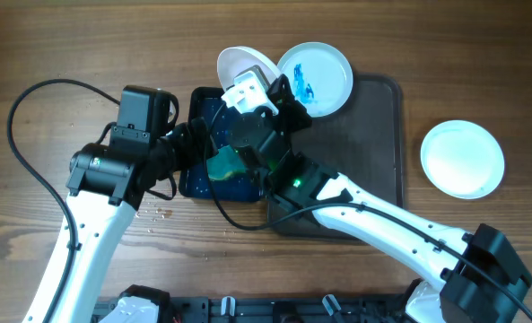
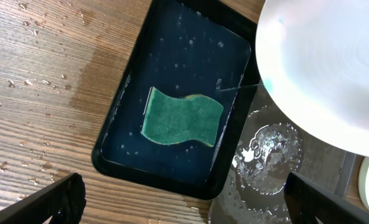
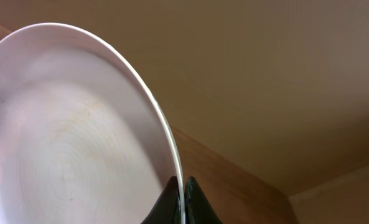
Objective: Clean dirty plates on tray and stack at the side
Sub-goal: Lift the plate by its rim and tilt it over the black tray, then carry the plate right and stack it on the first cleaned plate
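Next, my right gripper swings to the right in the overhead view, lowers its plate onto the clean white plate [image 1: 463,158] and releases, since that one already lies aside.
My right gripper [image 1: 252,90] is shut on the rim of a white plate [image 1: 241,65] and holds it tilted up above the black water basin [image 1: 194,184]. In the right wrist view the plate [image 3: 66,137] fills the left, with its rim pinched between my fingertips [image 3: 181,190]. A green sponge [image 2: 183,116] lies in the basin [image 2: 172,50]; it also shows in the overhead view [image 1: 222,165]. My left gripper [image 2: 184,199] is open and empty above the basin's left edge. A dirty plate with blue smears [image 1: 315,79] lies on the dark tray [image 1: 373,117]. A clean white plate [image 1: 463,158] lies at the right.
Water drops lie on the wooden table [image 2: 41,81] left of the basin. A puddle [image 2: 268,146] sits on the tray beside the basin. My two arms come close together over the basin.
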`<state>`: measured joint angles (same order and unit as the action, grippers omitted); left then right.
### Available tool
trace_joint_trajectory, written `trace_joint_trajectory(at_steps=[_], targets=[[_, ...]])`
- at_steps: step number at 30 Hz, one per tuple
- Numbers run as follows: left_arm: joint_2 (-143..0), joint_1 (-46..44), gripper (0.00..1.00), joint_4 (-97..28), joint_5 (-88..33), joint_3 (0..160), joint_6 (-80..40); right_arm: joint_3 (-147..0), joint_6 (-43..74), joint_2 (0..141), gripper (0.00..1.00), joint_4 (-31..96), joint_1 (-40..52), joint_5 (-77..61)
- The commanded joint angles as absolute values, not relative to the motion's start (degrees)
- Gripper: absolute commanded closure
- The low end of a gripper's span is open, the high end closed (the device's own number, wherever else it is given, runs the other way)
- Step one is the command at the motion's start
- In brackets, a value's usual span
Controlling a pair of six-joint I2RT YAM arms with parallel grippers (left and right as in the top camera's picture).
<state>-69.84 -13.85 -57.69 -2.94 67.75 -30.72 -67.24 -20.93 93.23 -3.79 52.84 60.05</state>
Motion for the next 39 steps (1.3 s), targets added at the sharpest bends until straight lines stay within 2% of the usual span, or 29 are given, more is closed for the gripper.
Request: trace_joint_trajectory(at_steps=[1, 20, 24, 28, 30, 32, 39], targets=[[-69.38, -13.61, 0.0, -57.71, -3.6, 68.31, -30.26, -68.36, -20.84, 93.27, 0.96, -4.32, 53.25, 60.16], [-69.38, -13.61, 0.0, -57.71, -3.6, 68.31, -30.26, -68.36, -20.97, 93.27, 0.96, -5.61, 53.23, 60.16], [-69.38, -13.61, 0.0, -57.71, -3.6, 68.31, -30.28, -68.2, -15.38, 93.27, 0.96, -4.73, 51.81, 59.07], [-69.38, -13.61, 0.0, -57.71, -3.6, 68.31, -30.26, -68.2, 3.49, 93.27, 0.96, 7.35, 46.35, 42.19], [-69.38, -13.61, 0.0, -57.71, -3.6, 68.31, -30.26, -68.2, 15.49, 93.27, 0.96, 13.74, 42.17, 28.97], [-69.38, -13.61, 0.0, -57.71, -3.6, 68.31, -30.26, -68.2, 22.74, 92.86, 0.96, 17.39, 37.71, 16.97], [-69.38, -13.61, 0.0, -57.71, -3.6, 68.31, -30.26, -68.2, 29.1, 83.46, 0.96, 23.9, 28.12, 4.1]])
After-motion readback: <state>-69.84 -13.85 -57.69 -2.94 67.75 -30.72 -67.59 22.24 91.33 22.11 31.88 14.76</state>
